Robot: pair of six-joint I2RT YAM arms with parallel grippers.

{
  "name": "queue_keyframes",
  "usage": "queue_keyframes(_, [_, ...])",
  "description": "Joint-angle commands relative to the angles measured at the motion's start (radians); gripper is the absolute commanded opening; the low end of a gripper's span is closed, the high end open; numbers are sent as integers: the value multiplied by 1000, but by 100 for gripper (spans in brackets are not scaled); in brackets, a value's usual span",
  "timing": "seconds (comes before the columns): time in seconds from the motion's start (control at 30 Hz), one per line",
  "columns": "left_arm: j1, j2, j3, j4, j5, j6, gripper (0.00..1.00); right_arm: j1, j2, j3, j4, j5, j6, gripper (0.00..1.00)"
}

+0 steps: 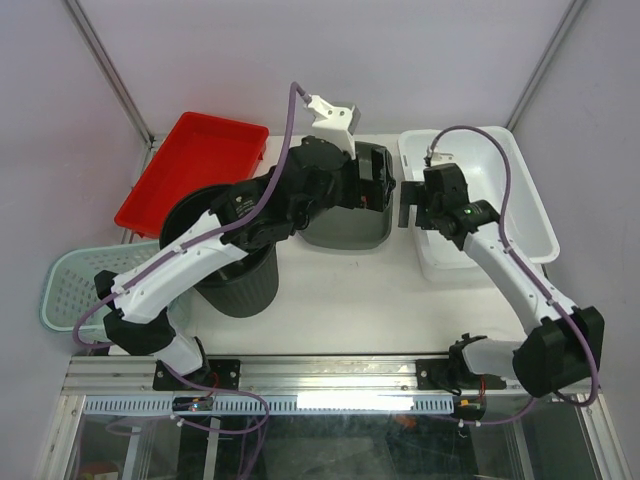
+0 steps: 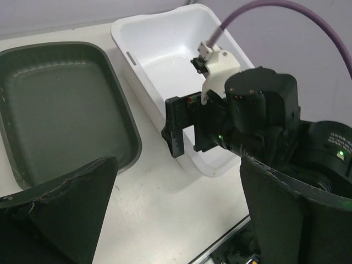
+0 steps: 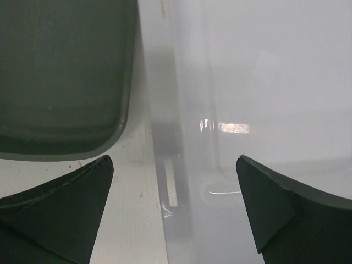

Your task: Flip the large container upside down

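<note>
The robot's right gripper should go down onto the white container's long side (image 1: 414, 214) beside the grey tub (image 1: 345, 232) and close there, since its open fingers are already on both sides of that side.
The large white container (image 1: 515, 195) stands upright at the right of the table; it also shows in the left wrist view (image 2: 159, 55). My right gripper (image 1: 408, 207) is open over the container's left long wall (image 3: 177, 110), one finger outside above the table, the other over the inside; it holds nothing. In the right wrist view the gripper (image 3: 174, 159) sits above that rim. My left gripper (image 1: 378, 178) is open and empty, hovering high over the right part of a grey tub (image 1: 345, 232); its wrist view (image 2: 175, 162) shows the tub, the white container and my right gripper.
The grey tub (image 2: 60, 104) stands upright just left of the white container. A black round bucket (image 1: 240, 280) is under my left arm. A red tray (image 1: 190, 170) sits at the back left and a pale green basket (image 1: 75, 285) at the left edge.
</note>
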Motion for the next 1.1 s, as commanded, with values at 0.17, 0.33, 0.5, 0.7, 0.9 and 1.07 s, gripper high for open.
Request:
queue_keyframes(0.17, [4, -65, -69, 73, 23, -12, 99, -12, 145, 93, 100, -89, -85, 83])
queue_keyframes(0.33, [4, -71, -86, 75, 31, -20, 99, -17, 205, 97, 109, -101, -81, 54])
queue_keyframes(0.5, [4, -78, -111, 81, 39, -28, 99, -17, 186, 97, 118, -159, -58, 41])
queue_keyframes(0.7, [4, -75, -127, 89, 53, -31, 99, -16, 100, 144, 105, -305, -4, 5])
queue_keyframes(0.9, [4, -76, -133, 93, 58, -37, 99, -16, 10, 209, 84, -400, 70, 0])
queue_keyframes(1.07, [4, -88, -135, 97, 61, -41, 99, -26, -69, 246, 102, -481, 159, 0])
